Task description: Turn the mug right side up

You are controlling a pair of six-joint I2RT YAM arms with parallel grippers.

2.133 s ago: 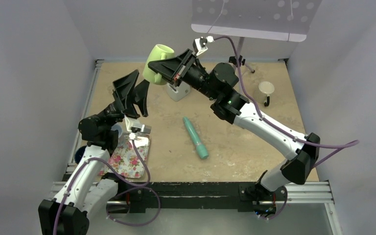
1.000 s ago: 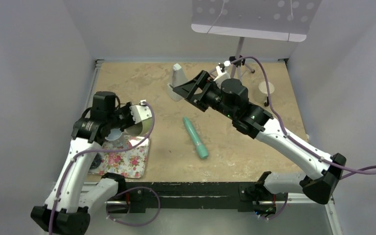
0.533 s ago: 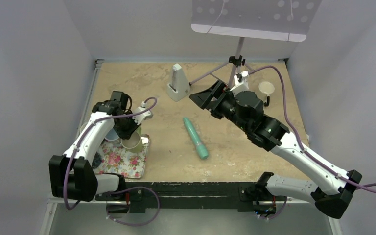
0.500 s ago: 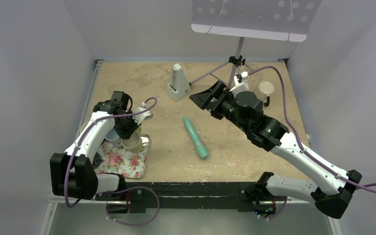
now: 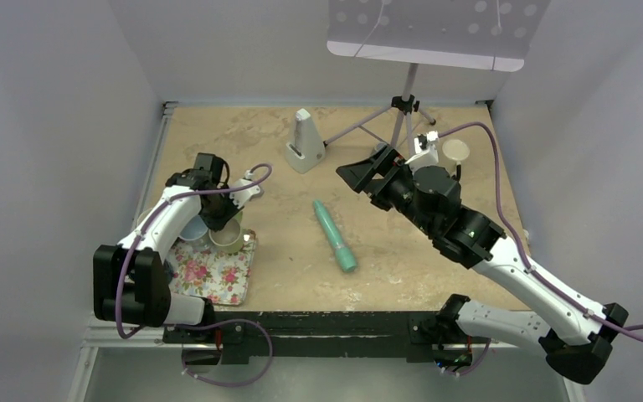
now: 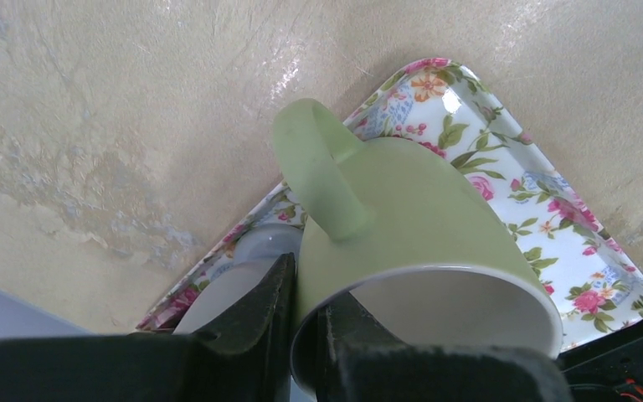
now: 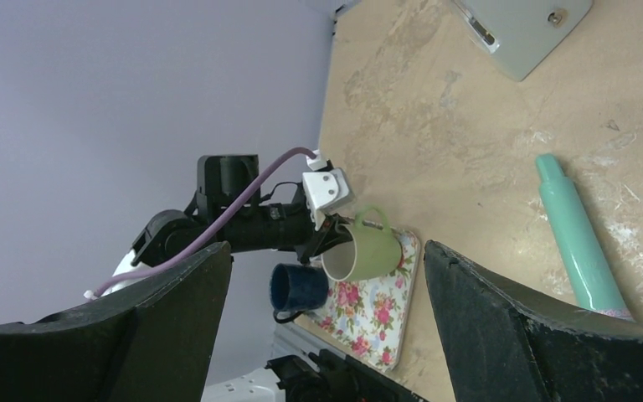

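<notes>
With the small white cup standing base up, I will swing my right gripper toward the right in the top view and down onto the white cup's near side.
The light green mug (image 5: 228, 239) stands mouth up at the far right corner of the floral tray (image 5: 218, 280). My left gripper (image 5: 218, 219) is shut on its wall at the rim. In the left wrist view one finger (image 6: 255, 306) presses outside the green mug (image 6: 419, 209) beside the handle, the other sits inside. I cannot tell whether the base rests on the floral tray (image 6: 578, 243). My right gripper (image 5: 367, 172) hangs open and empty over mid-table, far from the mug. In the right wrist view the right gripper (image 7: 326, 251) frames the distant mug (image 7: 370, 249).
A dark blue mug (image 7: 298, 287) sits on the tray's left end, and a pale cup (image 6: 239, 272) crowds the green mug on the tray. A teal cylinder (image 5: 335, 235) lies mid-table. A white wedge (image 5: 304, 142), a music stand (image 5: 402, 109) and a small white cup (image 5: 455, 152) stand at the back.
My left gripper took the mug from the right gripper, lowered it to the tray's corner and turned its mouth upward, then shifted slightly. The open right arm drew back to the right.
</notes>
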